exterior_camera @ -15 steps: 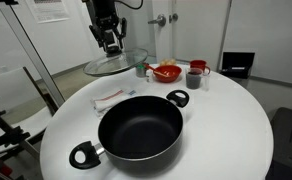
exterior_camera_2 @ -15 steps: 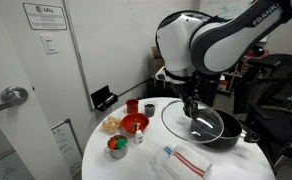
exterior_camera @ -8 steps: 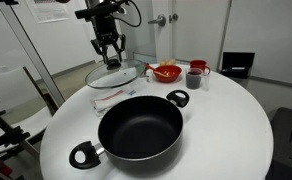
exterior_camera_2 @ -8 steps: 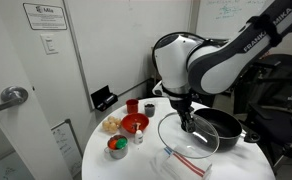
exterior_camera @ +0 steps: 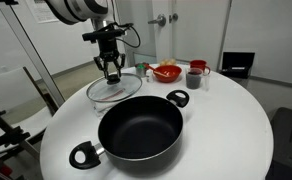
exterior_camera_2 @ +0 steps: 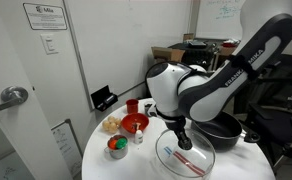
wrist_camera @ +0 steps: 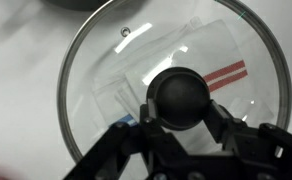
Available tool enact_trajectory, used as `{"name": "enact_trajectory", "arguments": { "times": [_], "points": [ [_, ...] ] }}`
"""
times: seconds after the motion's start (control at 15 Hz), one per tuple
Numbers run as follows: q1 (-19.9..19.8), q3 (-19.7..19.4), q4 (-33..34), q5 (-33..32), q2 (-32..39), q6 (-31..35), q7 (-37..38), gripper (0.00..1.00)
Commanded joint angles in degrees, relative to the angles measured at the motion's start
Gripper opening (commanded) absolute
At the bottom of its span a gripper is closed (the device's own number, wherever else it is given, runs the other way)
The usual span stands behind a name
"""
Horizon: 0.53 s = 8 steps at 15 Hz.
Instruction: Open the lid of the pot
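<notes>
My gripper carries the glass lid down onto the folded white cloth [exterior_camera: 108, 96] beside the pot next.
The pot [exterior_camera: 141, 127] is large, black and uncovered, on the round white table; it also shows behind the arm in an exterior view [exterior_camera_2: 226, 128]. The glass lid [exterior_camera: 98, 92] with a metal rim is beside the pot, low over the table, on or just above a folded white cloth. It also shows in an exterior view [exterior_camera_2: 199, 157]. My gripper [exterior_camera: 112, 77] is shut on the lid's black knob [wrist_camera: 181, 96]. In the wrist view the lid [wrist_camera: 96, 60] fills the frame, with the red-striped cloth [wrist_camera: 226, 75] seen through the glass.
A red bowl [exterior_camera: 166, 72] with food, a red cup [exterior_camera: 194, 77], a small jar [exterior_camera: 141, 70] and a silver metal cup with green and red things inside stand at the table's far side. A door with a lever handle [exterior_camera_2: 14, 96] is at the side.
My gripper has carried the lid away from the pot and down, from mid-air to just above the cloth on the table beside the pot. The pot has not moved.
</notes>
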Motion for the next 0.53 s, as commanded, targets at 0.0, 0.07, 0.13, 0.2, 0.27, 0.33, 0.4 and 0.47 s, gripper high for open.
{"name": "enact_trajectory", "arguments": {
  "times": [0.0,0.07,0.13,0.2,0.27,0.33,0.4,0.47],
  "points": [
    [1.5,-0.9,5.8,-0.2,4.6,-1.1,0.9,0.24],
    [1.7,-1.0,6.6,-0.3,5.6,-1.1,1.0,0.24],
    [1.8,-1.1,7.5,-0.2,6.6,-1.2,0.9,0.24],
    [1.9,-1.1,8.3,-0.2,7.4,-1.2,0.8,0.24],
    [2.0,-1.2,9.0,-0.1,8.2,-1.3,0.9,0.24],
    [2.0,-1.2,9.7,-0.1,8.8,-1.4,0.8,0.24],
    [2.1,-1.2,10.4,-0.1,9.5,-1.5,0.7,0.24],
    [2.2,-1.3,11.1,0.0,10.1,-1.7,0.7,0.24]
  ]
}}
